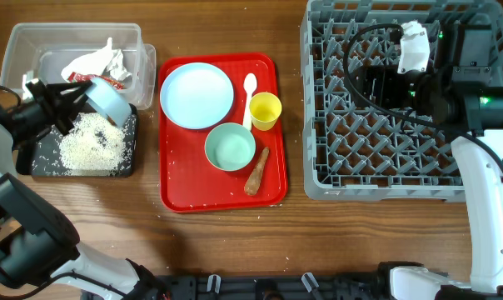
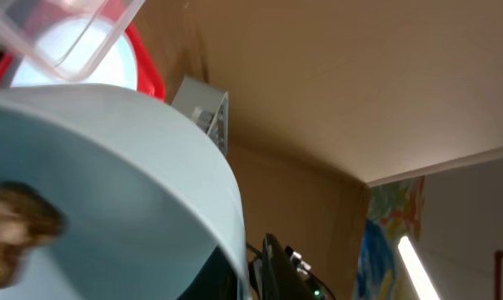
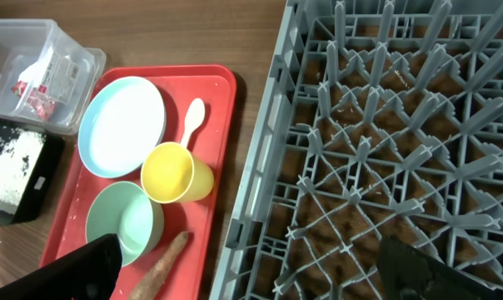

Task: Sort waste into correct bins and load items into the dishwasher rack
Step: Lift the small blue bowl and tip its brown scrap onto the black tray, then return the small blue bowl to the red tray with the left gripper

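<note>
My left gripper moves the pale blue bowl (image 1: 110,98) to the right in the overhead view next, down onto the red tray's corner (image 1: 181,187). That corner is still free beside the green bowl.
My left gripper (image 1: 82,94) is shut on a pale blue bowl (image 1: 110,98), tilted over the black tray (image 1: 37,160) where white rice (image 1: 92,147) lies. In the left wrist view the bowl (image 2: 110,192) fills the lower left of the frame with a brown scrap (image 2: 10,229) inside. The clear box (image 1: 35,37) holds the red-and-white wrapper (image 1: 97,67). On the red tray (image 1: 185,179) sit the blue plate (image 1: 196,95), green bowl (image 1: 230,147), yellow cup (image 1: 265,110), white spoon (image 1: 250,86) and carrot stub (image 1: 256,171). My right gripper (image 1: 370,83) is open and empty over the grey rack (image 1: 385,179). A second blue bowl is out of view.
The right wrist view shows the rack's pegs (image 3: 385,125) below its open fingers (image 3: 251,283), with the red tray (image 3: 222,92), yellow cup (image 3: 172,177), green bowl (image 3: 122,221) and carrot stub (image 3: 164,267) to the left. Bare wooden table (image 1: 235,242) lies in front.
</note>
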Available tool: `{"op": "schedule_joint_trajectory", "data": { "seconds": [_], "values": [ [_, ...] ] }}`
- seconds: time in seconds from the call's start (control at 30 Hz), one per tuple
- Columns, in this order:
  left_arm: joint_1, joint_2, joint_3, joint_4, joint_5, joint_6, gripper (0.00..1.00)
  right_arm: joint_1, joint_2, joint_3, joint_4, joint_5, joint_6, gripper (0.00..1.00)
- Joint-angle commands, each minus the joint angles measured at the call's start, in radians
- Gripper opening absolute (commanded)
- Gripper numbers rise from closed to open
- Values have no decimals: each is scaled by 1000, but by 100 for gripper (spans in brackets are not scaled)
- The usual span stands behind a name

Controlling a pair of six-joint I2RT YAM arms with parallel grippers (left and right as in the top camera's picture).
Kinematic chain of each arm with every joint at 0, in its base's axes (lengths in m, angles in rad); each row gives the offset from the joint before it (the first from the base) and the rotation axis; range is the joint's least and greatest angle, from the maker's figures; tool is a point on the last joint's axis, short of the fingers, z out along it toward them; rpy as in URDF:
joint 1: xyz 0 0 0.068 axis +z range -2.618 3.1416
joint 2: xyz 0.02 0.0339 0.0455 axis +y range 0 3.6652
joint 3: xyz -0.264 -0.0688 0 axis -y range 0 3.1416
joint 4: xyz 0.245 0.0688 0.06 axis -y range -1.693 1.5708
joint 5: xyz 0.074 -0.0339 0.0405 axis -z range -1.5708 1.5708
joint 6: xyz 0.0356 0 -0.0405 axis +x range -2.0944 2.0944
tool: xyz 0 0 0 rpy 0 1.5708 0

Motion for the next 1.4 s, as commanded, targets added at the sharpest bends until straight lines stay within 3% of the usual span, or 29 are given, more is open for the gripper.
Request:
{"op": "schedule_joint_trajectory", "data": {
  "seconds": [0.0, 0.27, 0.3, 0.4, 0.47, 0.63, 0.77, 1.03, 1.2, 1.37],
  "values": [
    [31, 6, 6, 39, 64, -16, 4, 6, 6, 19, 5, 8, -20, 100],
    [38, 4, 6, 43, 53, 32, 4, 6, 6, 19, 3, 8, -20, 100],
    [10, -14, 6, 11, 47, 114, 4, 6, 7, 19, 3, 8, -20, 100],
    [-107, -118, 6, -121, -224, 193, 4, 6, 7, 19, -2, 8, -19, 99],
    [-277, -235, 6, -188, -584, 201, 4, 6, 7, 19, 2, 8, -19, 100],
    [-608, -305, -6, -272, -1117, 60, 4, 6, 6, 19, 24, 8, -19, 100],
    [-807, -298, -88, -260, -1341, -53, 4, 6, 7, 19, 25, 8, -20, 100],
    [-990, -286, -261, -72, -1362, -70, 4, 6, 7, 19, 24, 8, -19, 100],
    [-1073, -283, -309, -64, -1400, -70, 4, 6, 6, 19, 22, 7, -17, 100],
    [-1074, -282, -356, -49, -1441, -114, 7, 6, 6, 19, 21, 7, -17, 100]
  ]
}}
